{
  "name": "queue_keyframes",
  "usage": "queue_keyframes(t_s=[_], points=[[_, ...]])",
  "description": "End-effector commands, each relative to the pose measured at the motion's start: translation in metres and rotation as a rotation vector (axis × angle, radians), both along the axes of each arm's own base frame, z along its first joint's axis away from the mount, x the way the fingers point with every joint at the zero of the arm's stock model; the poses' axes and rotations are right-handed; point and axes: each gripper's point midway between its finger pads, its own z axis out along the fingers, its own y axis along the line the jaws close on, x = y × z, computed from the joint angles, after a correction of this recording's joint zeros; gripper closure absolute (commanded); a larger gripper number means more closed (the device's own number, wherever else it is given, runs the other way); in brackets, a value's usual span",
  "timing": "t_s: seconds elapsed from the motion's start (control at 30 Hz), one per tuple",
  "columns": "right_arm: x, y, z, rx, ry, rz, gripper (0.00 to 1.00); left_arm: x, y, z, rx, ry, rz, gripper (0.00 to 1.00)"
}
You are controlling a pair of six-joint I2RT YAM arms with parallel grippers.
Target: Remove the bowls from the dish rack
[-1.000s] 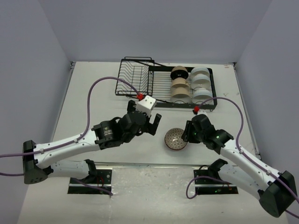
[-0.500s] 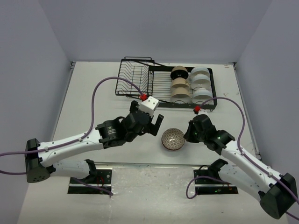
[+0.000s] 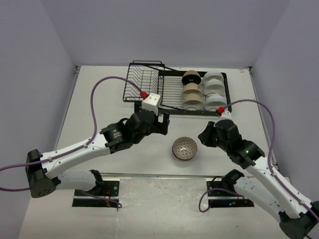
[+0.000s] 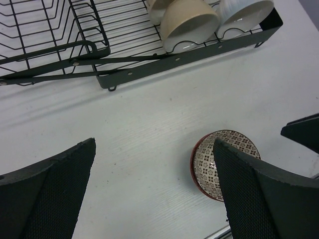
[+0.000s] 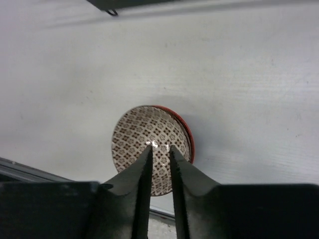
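Note:
Next, my left gripper moves outward to the rack, turns and lowers onto the nearest beige bowl's rim [image 4: 165, 41] facing the raised basket, where bare wires leave room.
A brown net-patterned bowl [image 3: 185, 148] with a red rim rests upright on the white table, in front of the dish rack [image 3: 149, 84]. It also shows in the left wrist view [image 4: 205, 158] and the right wrist view [image 5: 144, 130]. My right gripper [image 3: 203, 135] [image 5: 159, 147] hangs just right of and above the bowl, its jaws a narrow gap apart and holding nothing. My left gripper [image 3: 162, 124] [image 4: 153, 144] is wide open over bare table, left of the bowl. Beige bowls [image 3: 192, 95] [image 4: 189, 20] and white bowls [image 3: 214, 88] [image 4: 244, 12] stand in the rack's flat section.
The rack's raised basket [image 4: 45, 30] holds nothing visible. A metal strip [image 3: 149, 175] runs along the table's near edge. Grey walls close in the table on three sides. Purple cables loop over both arms.
My right gripper has let go of the patterned bowl and drawn back to the right. The left gripper has moved back toward the rack. The bowl slid slightly left, then stayed.

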Motion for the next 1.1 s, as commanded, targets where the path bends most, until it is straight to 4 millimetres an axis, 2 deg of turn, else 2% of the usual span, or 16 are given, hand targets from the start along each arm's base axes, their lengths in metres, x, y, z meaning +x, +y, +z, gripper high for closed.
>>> queue_keyframes(t_s=[0.0, 0.03, 0.1, 0.13, 0.17, 0.2, 0.23, 0.27, 0.4, 0.43, 0.47, 0.5, 0.53, 0.7, 0.9, 1.07], points=[[0.017, -0.013, 0.051, -0.013, -0.124, -0.067, 0.76, 0.007, -0.016, 0.026, -0.108, -0.033, -0.013, 0.00], [0.018, -0.016, 0.053, -0.027, -0.121, -0.078, 0.73, 0.008, -0.023, 0.035, -0.114, -0.047, -0.039, 0.00], [0.020, -0.019, 0.065, -0.032, -0.146, -0.084, 0.65, 0.011, -0.042, 0.025, -0.016, -0.053, -0.136, 0.00], [0.019, -0.027, 0.068, -0.049, -0.151, -0.112, 0.62, 0.016, -0.051, 0.000, 0.081, -0.016, -0.164, 0.00], [0.019, -0.031, 0.077, -0.047, -0.171, -0.127, 0.54, 0.026, -0.060, 0.018, 0.126, -0.064, -0.183, 0.00], [0.012, -0.040, 0.083, -0.052, -0.182, -0.143, 0.48, 0.032, -0.060, 0.011, 0.204, -0.056, -0.183, 0.00], [0.010, -0.048, 0.098, -0.050, -0.215, -0.173, 0.41, 0.048, -0.065, -0.012, 0.314, -0.045, -0.153, 0.00], [0.005, -0.054, 0.106, -0.046, -0.227, -0.185, 0.31, 0.062, -0.074, 0.008, 0.354, -0.100, -0.147, 0.00], [-0.021, -0.083, 0.145, -0.016, -0.318, -0.241, 0.23, 0.100, -0.109, -0.007, 0.580, -0.177, -0.231, 0.00], [-0.032, -0.090, 0.157, 0.001, -0.344, -0.244, 0.21, 0.107, -0.121, -0.028, 0.665, -0.184, -0.291, 0.00], [-0.037, -0.095, 0.161, -0.001, -0.353, -0.249, 0.17, 0.111, -0.129, -0.029, 0.682, -0.202, -0.317, 0.00], [-0.043, -0.100, 0.160, -0.015, -0.347, -0.249, 0.17, 0.119, -0.140, -0.017, 0.673, -0.247, -0.332, 0.00], [-0.047, -0.104, 0.166, -0.012, -0.362, -0.253, 0.16, 0.124, -0.148, -0.030, 0.733, -0.266, -0.395, 0.00], [-0.060, -0.116, 0.169, -0.022, -0.389, -0.258, 0.14, 0.146, -0.168, -0.047, 0.806, -0.298, -0.464, 0.00], [-0.059, -0.113, 0.168, -0.042, -0.386, -0.223, 0.14, 0.169, -0.163, -0.088, 0.846, -0.245, -0.436, 0.05], [-0.055, -0.103, 0.170, -0.029, -0.401, -0.184, 0.14, 0.186, -0.161, -0.101, 0.841, -0.252, -0.375, 0.13]])
